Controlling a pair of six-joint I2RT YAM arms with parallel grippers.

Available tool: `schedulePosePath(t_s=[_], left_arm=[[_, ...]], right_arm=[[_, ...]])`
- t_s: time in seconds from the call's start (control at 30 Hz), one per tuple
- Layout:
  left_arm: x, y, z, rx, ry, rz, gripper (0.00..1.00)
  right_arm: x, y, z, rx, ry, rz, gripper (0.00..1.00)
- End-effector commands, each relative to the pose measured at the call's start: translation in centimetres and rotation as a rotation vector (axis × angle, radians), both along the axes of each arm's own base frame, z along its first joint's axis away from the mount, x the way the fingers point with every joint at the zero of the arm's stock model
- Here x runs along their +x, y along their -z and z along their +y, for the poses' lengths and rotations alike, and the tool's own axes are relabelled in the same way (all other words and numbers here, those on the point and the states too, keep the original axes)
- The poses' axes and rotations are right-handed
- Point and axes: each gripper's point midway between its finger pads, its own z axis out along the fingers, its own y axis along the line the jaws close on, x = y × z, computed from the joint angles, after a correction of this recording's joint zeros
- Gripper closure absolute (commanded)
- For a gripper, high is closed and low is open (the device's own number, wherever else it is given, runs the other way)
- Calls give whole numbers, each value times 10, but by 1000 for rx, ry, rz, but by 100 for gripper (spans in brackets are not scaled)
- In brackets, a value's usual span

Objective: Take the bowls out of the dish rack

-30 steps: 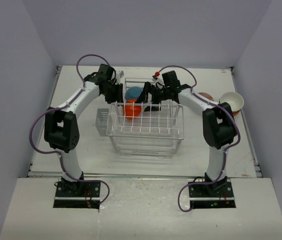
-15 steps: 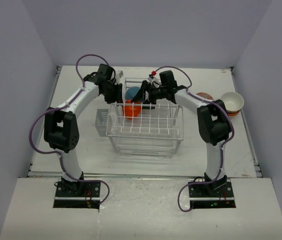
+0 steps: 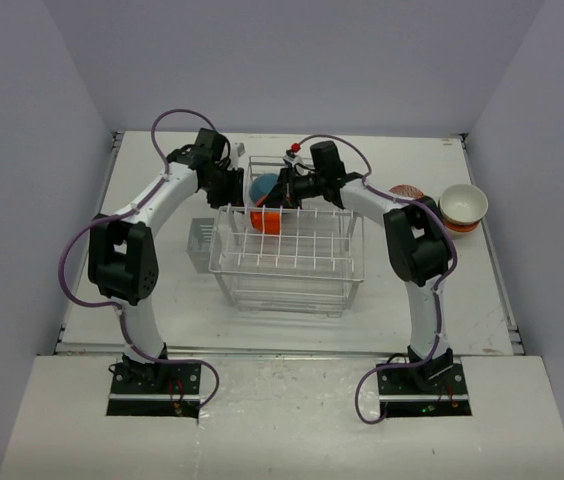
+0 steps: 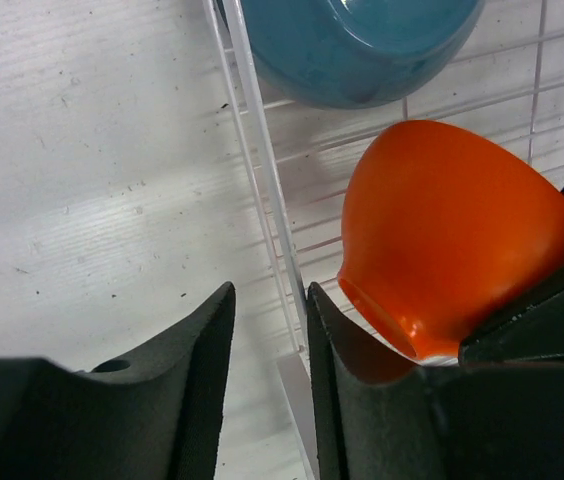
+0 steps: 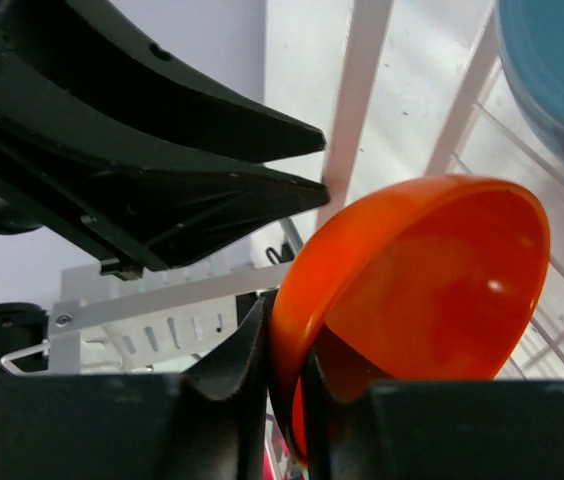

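Observation:
My right gripper should rise clear of the rack's wires, then lower and release inside the pink speckled bowl (image 3: 407,191), as bowls beside it stand stacked.
The white wire dish rack (image 3: 292,262) stands mid-table. At its back left sit a blue bowl (image 3: 264,186) (image 4: 352,50) and, just in front of it, an orange bowl (image 3: 267,221) (image 4: 452,230) tipped on edge. My right gripper (image 3: 282,200) (image 5: 287,325) reaches in from the right and is shut on the orange bowl's (image 5: 412,300) rim, one finger inside and one outside. My left gripper (image 3: 236,194) (image 4: 270,292) hangs at the rack's back left edge, open, with a rack wire (image 4: 262,180) running up between its fingers beside the orange bowl.
A cream bowl (image 3: 463,204) stacked on an orange one and a pink speckled bowl (image 3: 408,191) sit on the table at the right. The cutlery cup (image 3: 203,245) hangs on the rack's left side. Both arms crowd the rack's back edge.
My right arm slid left into the rack and its jaws closed on the orange bowl's rim. The left jaws parted a little; the left arm stayed in place.

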Motion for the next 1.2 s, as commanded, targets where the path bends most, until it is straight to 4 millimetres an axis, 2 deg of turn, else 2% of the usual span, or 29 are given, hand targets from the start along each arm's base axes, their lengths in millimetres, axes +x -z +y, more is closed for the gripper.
schedulePosePath(t_s=[0.0, 0.03, 0.07, 0.23, 0.27, 0.43, 0.63, 0.73, 0.93, 1.17], left_arm=[[-4, 13, 20, 72, -12, 33, 62], [-3, 13, 20, 70, -13, 32, 61], [-3, 12, 20, 70, -13, 31, 59], [1, 9, 21, 51, -24, 19, 49], [3, 8, 20, 39, -27, 14, 43], [11, -6, 13, -15, -18, -37, 41], [28, -32, -1, -96, -9, -123, 38], [31, -31, -6, -118, -13, -112, 38], [34, -26, -8, -125, -23, -99, 38], [31, -19, -6, -111, -30, -81, 38]], right_arm=[[0, 7, 5, 12, 16, 10, 89], [0, 9, 5, 11, 18, 15, 97], [0, 8, 6, 16, 14, 16, 100], [-5, 2, 6, 57, -4, 21, 100], [-4, -3, 6, 77, -8, 5, 100], [-7, -20, 5, 121, -25, -12, 100], [-6, -60, 0, 168, -50, -72, 100], [-4, -72, -1, 172, -59, -87, 100], [-2, -80, -8, 180, -66, -104, 100], [3, -75, -19, 130, -74, -148, 100]])
